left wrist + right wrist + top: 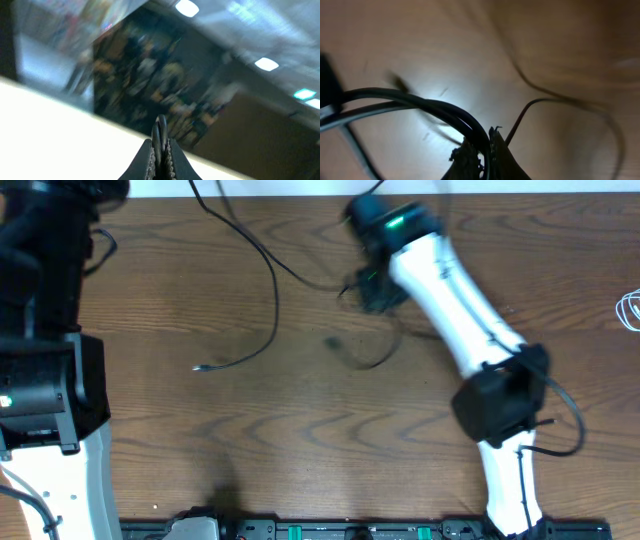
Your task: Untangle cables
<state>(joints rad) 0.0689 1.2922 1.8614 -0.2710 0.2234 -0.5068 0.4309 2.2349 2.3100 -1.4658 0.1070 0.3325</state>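
Observation:
My left gripper will go down next, and it will tip down over the table and across toward my right gripper (pixel 352 288).
Thin black cables (pixel 272 300) trail from the top edge down the wooden table; one ends in a small plug (pixel 200 367). A loose loop (pixel 372 358) lies below my right gripper (pixel 372 288). In the right wrist view my right gripper (pixel 484 150) is shut on black cables (pixel 435 106) that arc off to the left just above the table. My left arm (pixel 45 330) is raised at the left. In the left wrist view my left gripper (pixel 160 150) points up at the room and is shut on a black cable (pixel 160 127). A white cable (pixel 630 310) lies at the far right edge.
The wooden table (pixel 250 440) spans the view. A black rail (pixel 330 530) runs along the front edge. A thicker black wire (pixel 565 415) loops beside the right arm's base.

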